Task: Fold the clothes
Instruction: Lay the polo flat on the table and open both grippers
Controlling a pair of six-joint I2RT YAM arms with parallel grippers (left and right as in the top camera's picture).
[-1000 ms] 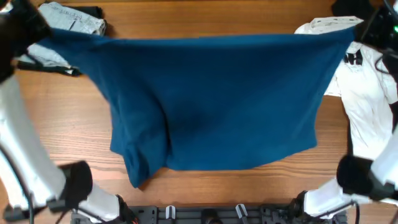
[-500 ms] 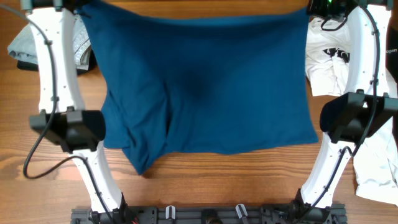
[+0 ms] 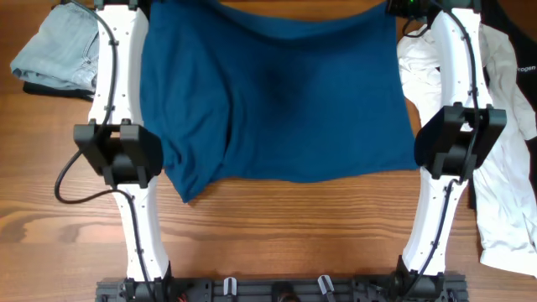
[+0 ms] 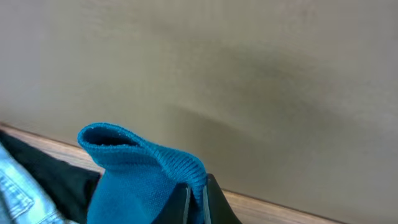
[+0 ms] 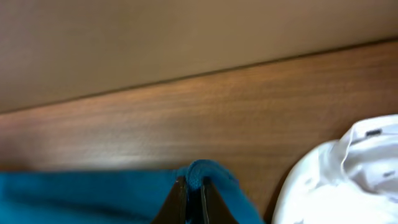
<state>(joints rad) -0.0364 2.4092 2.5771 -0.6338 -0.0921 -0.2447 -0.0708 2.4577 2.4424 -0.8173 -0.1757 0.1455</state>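
The shirt's hem is on the table, so I will bring my left gripper down and back toward the base and release the shirt's ribbed corner over the shirt's bunched side [image 3: 168, 85].
The dark-blue polo shirt [image 3: 277, 92] hangs spread between both arms, its top edge at the far edge of the overhead view and its lower hem bunched at the left over the table. My left gripper [image 4: 197, 196] is shut on one ribbed corner of the shirt [image 4: 134, 174]. My right gripper [image 5: 193, 193] is shut on the other corner [image 5: 205, 171]. The left gripper is out of the overhead view at the top, and the right one shows in part at the top edge. The pale-blue jeans [image 3: 54, 54] lie at the far left. The white T-shirt [image 3: 503, 143] lies at the right.
The left arm [image 3: 117, 151] and right arm [image 3: 453, 143] stretch up either side of the shirt. A dark cloth [image 3: 38, 86] lies under the jeans. The bare wooden table [image 3: 277, 226] shows in front of the shirt's hem. A plain wall [image 4: 249, 74] is behind.
Both arms have carried the shirt's top edge farther away, close to the top of the overhead view. The shirt has narrowed and its hem has slid back.
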